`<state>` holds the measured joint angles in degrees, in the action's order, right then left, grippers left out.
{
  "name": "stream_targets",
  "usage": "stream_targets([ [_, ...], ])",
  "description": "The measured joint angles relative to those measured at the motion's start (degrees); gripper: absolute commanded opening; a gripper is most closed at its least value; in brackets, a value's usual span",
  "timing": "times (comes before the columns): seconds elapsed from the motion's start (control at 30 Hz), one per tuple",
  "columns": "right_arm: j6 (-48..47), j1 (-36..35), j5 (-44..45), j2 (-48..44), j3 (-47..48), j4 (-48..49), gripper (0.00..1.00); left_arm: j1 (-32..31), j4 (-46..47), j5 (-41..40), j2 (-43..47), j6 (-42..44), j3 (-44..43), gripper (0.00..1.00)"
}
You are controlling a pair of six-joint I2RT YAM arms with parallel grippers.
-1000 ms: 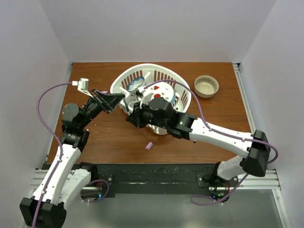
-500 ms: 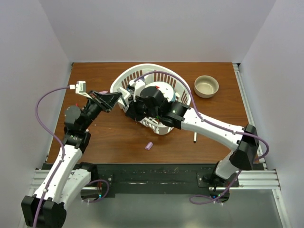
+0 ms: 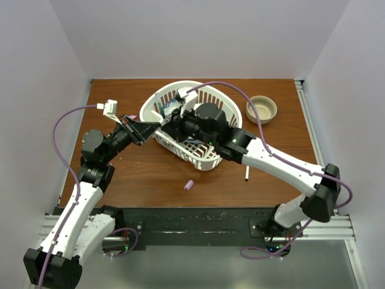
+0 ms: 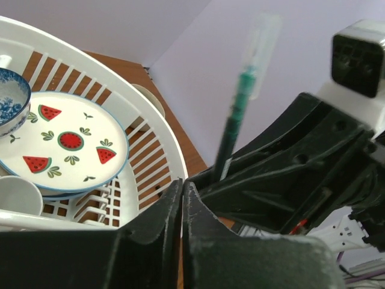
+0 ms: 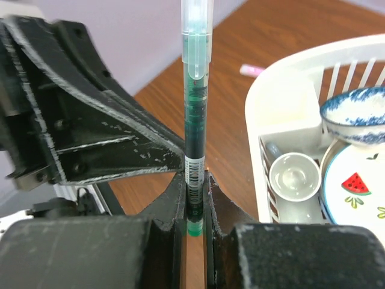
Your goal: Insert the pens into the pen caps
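Observation:
My right gripper swings past the basket, tilts downward and lowers to the table beside the white pen [image 3: 245, 174] next, because the dark green pen [image 5: 195, 120] already has its clear cap on.
My right gripper [image 5: 195, 177] is shut on the lower end of a dark green pen [image 5: 195, 120]. The pen stands upright with a clear cap [image 5: 197, 36] on its top. My left gripper [image 4: 181, 183] is shut, nothing showing between its jaws, right beside the right gripper's fingers; the same pen [image 4: 236, 120] rises just past it. From above, the left gripper [image 3: 153, 127] and right gripper [image 3: 170, 128] meet tip to tip at the basket's left edge. A lilac-pink cap [image 3: 188, 185] lies on the table in front. A white pen [image 3: 245, 174] lies further right.
A white ribbed basket [image 3: 198, 90] holds a watermelon plate [image 4: 72, 141], a blue patterned bowl [image 5: 355, 114] and a small white cup [image 5: 295, 177]. A tan bowl [image 3: 261, 109] sits at the back right. A small pink piece [image 5: 251, 70] lies on the table left of the basket.
The right arm has shifted a little back over the basket, keeping the pen close to the left gripper. The left jaws have closed fully.

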<state>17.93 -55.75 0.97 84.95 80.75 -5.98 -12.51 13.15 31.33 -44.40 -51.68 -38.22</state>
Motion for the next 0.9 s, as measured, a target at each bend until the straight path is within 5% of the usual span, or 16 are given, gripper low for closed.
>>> stream_targets([
  [0.2,-0.1,0.4,4.4,-8.6,-1.5,3.1,0.0,-0.9,-6.3,3.0,-0.4,2.6,-5.7,0.57],
  [0.5,1.5,1.8,11.8,-26.7,-11.4,-9.0,0.0,-1.0,-10.0,4.8,-2.7,9.5,-11.0,0.94],
  [0.7,6.1,6.8,20.3,-34.9,-17.1,-23.5,0.0,-1.0,-16.8,1.5,-5.2,17.0,-15.0,0.98],
  [0.9,11.6,11.4,24.2,-40.5,-27.6,-36.1,0.0,-1.0,-25.8,-10.6,-6.0,23.1,-15.1,0.97],
])
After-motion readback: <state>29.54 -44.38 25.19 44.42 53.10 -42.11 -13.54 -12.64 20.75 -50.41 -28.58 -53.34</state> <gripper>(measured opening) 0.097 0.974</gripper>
